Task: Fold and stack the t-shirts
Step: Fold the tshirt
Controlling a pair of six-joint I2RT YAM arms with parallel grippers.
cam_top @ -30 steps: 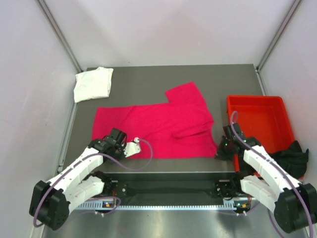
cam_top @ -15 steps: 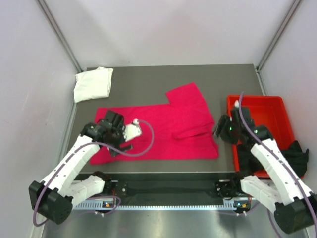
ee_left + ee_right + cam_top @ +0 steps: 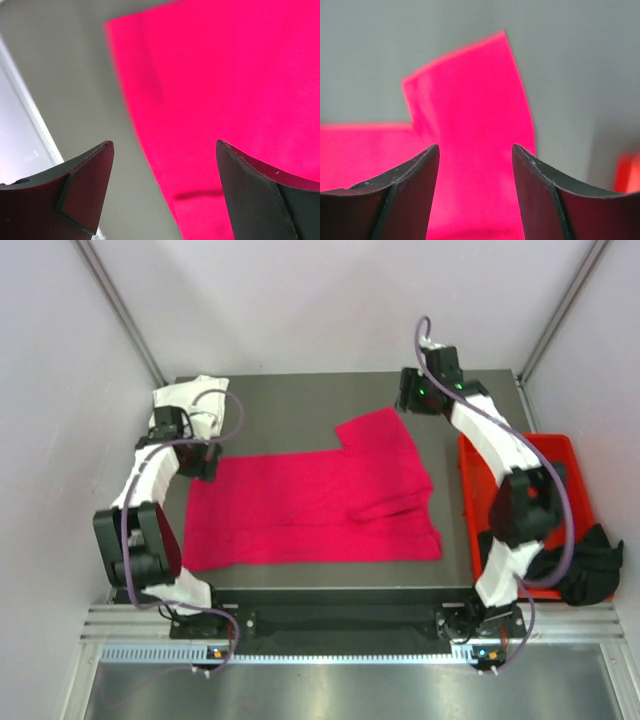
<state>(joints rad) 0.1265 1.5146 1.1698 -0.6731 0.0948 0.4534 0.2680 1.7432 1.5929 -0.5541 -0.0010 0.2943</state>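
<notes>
The pink sleeve's far corner (image 3: 388, 414) (image 3: 501, 41) lies below my right gripper and to its left in the top view, so next I should lower the gripper and shift it onto that corner.
A bright magenta-pink t-shirt (image 3: 310, 502) lies partly folded on the dark table (image 3: 290, 405), its near side turned in and one sleeve (image 3: 378, 428) pointing to the far side. A white t-shirt (image 3: 195, 400) sits folded at the far left corner. A black t-shirt (image 3: 588, 568) is bunched at the right, partly in the bin. My left gripper (image 3: 205, 462) hovers open over the pink shirt's far left corner (image 3: 225, 90); its jaws (image 3: 164, 144) hold nothing. My right gripper (image 3: 407, 400) is open just beyond the far sleeve (image 3: 470, 110), with nothing between its fingers (image 3: 475, 146).
A red plastic bin (image 3: 520, 455) stands at the table's right edge, under the right arm, and shows blurred in the right wrist view (image 3: 627, 172). White walls close in the table on three sides. A pale rail (image 3: 30, 125) runs along the left edge.
Both grippers went from shut at the pink shirt's near hem to open, and both arms swung across to its far side. The shirt itself lies much as before.
</notes>
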